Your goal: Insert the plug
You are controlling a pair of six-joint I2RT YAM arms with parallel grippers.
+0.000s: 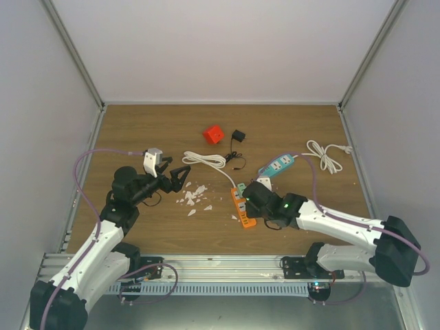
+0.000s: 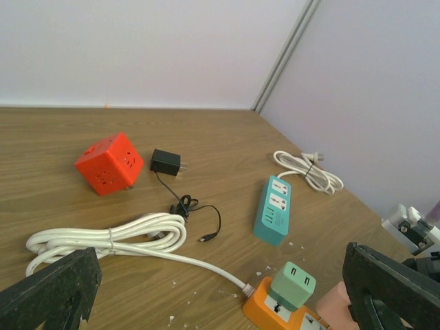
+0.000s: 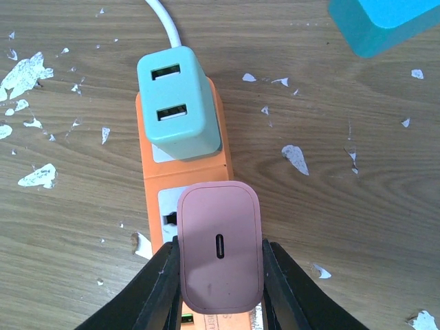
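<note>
The power strip's second socket [image 1: 240,203] [image 3: 170,214] lies below the right gripper and to its left in the wrist view, so the gripper needs to move left in that view and down.
An orange power strip [image 1: 242,205] [image 3: 184,165] lies mid-table, its white cord running back to a coil. A mint-green adapter [image 3: 180,106] [image 2: 292,285] is plugged into the strip's far socket. My right gripper [image 3: 220,249] [image 1: 251,195] is shut on a pink plug [image 3: 220,213], its fingers clamping both sides. The plug stands over the strip's second socket, part of whose slot shows at its left edge. I cannot tell whether its prongs are in. My left gripper [image 1: 180,177] [image 2: 220,295] hangs open to the left of the strip, holding nothing.
A red cube socket [image 1: 214,134] and a black charger [image 1: 238,135] with a thin cable sit at the back. A teal power strip [image 1: 278,165] lies just behind my right gripper, with a white cord bundle [image 1: 325,155] beyond. White flakes [image 1: 192,196] litter the wood.
</note>
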